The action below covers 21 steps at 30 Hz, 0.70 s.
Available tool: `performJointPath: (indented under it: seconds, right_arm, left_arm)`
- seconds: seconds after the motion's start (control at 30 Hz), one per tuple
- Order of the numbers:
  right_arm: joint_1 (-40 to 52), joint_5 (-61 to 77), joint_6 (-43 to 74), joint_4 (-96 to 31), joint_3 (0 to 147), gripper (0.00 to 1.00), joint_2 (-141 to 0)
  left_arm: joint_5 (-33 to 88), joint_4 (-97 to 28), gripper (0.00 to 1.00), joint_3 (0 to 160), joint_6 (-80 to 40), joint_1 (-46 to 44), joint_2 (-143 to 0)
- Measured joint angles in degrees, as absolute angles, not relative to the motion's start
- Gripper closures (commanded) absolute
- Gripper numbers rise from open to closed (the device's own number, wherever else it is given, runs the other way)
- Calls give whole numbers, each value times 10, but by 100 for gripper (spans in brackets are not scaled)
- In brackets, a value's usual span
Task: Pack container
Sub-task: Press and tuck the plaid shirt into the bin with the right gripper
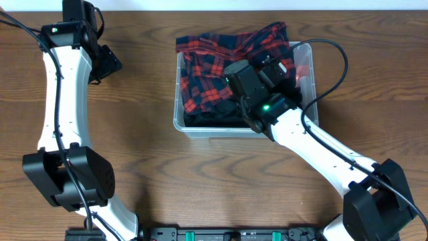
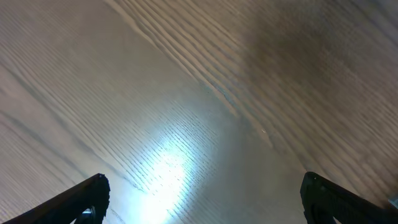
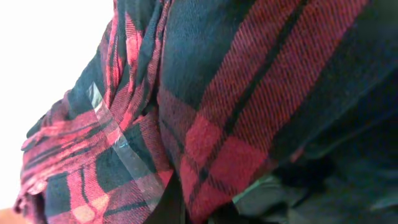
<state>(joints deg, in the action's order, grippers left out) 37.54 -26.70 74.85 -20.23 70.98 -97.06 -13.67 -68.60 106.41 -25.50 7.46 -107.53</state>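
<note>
I will next pull my right gripper back toward the container's near part, drawing in the shirt [image 1: 207,73] that spills over the container's far rim, and then let go.
The clear plastic container [image 1: 244,132] stands at the table's middle back. A red and dark plaid shirt [image 1: 207,73] fills it and spills over its far rim. My right gripper [image 1: 281,70] is down inside the container's right part, against the cloth. In the right wrist view the plaid shirt [image 3: 249,81] fills the frame, its folds gather at the jaws [image 3: 186,211], and the gripper looks shut on the shirt. My left gripper [image 1: 110,63] hangs open and empty over bare table at the far left, its two fingertips wide apart [image 2: 202,186].
The wooden table [image 1: 160,174] surrounds the container. A black cable [image 1: 334,50] loops from the right arm past the container's right side. A dark garment [image 1: 214,117] lies under the plaid shirt at the container's front.
</note>
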Motion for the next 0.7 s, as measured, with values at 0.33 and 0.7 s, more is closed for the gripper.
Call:
performJointPath:
  seconds: [0.33, 0.7]
  right_arm:
    - [433, -381, 725, -260, 710, 94, -956]
    - [448, -404, 717, -307, 710, 10, -955]
  left_arm:
    - [-137, -686, 2, 1064, -255, 75, -1075]
    - [-137, -686, 2, 1064, -255, 74, -1075]
